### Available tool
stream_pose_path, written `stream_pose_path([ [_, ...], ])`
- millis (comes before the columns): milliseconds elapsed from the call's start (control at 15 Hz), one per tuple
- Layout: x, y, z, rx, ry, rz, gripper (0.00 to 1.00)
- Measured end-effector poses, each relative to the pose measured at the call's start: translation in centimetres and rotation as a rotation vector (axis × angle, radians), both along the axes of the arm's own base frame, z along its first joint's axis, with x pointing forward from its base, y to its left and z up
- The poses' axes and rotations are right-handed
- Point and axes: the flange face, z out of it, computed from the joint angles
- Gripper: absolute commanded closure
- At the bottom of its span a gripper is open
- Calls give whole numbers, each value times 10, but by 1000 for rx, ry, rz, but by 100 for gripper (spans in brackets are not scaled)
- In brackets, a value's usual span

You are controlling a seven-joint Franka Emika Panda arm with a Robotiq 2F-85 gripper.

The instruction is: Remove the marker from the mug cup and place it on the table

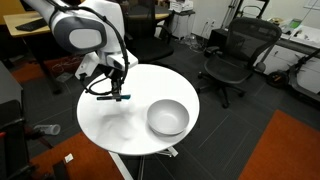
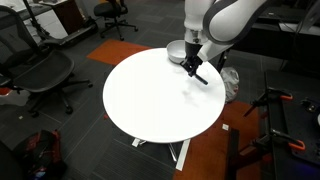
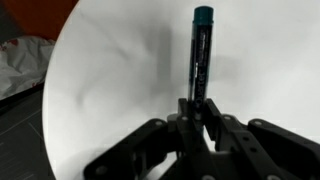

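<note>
My gripper brings the marker down onto that open patch next and releases it, since bare white tabletop lies just below, clear of the bowl.
My gripper [image 3: 199,105] is shut on the marker [image 3: 201,55], a dark pen with a teal-blue end that sticks out ahead of the jaws over the white table [image 3: 110,90]. In both exterior views the gripper [image 1: 113,93] [image 2: 194,70] holds the marker [image 1: 120,97] [image 2: 200,77] just above the round white table [image 1: 110,125] [image 2: 150,100]. The silvery-grey bowl stands apart from the gripper, near the table's edge, with nothing visible in it.
Black office chairs [image 1: 238,55] [image 2: 40,70] stand around the table. A wooden desk [image 1: 30,35] is at the back. An orange-red carpet patch [image 1: 285,150] lies on the dark floor. A white crumpled thing [image 3: 25,60] lies beyond the table's edge in the wrist view.
</note>
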Motion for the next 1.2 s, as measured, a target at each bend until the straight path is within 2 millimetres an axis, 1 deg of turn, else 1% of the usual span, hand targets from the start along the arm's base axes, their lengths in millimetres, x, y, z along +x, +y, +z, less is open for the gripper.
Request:
stream_pose_path([
  [333, -2, 7, -21, -3, -27, 26, 95],
  [667, -2, 9, -41, -4, -34, 55, 95],
  [733, -3, 9, -44, -4, -30, 57, 56],
  [800, -3, 8, -47, -3, -25, 63, 55],
  [1000, -4, 6, -52, -1, -16, 79, 35],
  [1200, -4, 6, -53, -1, -14, 85, 11],
])
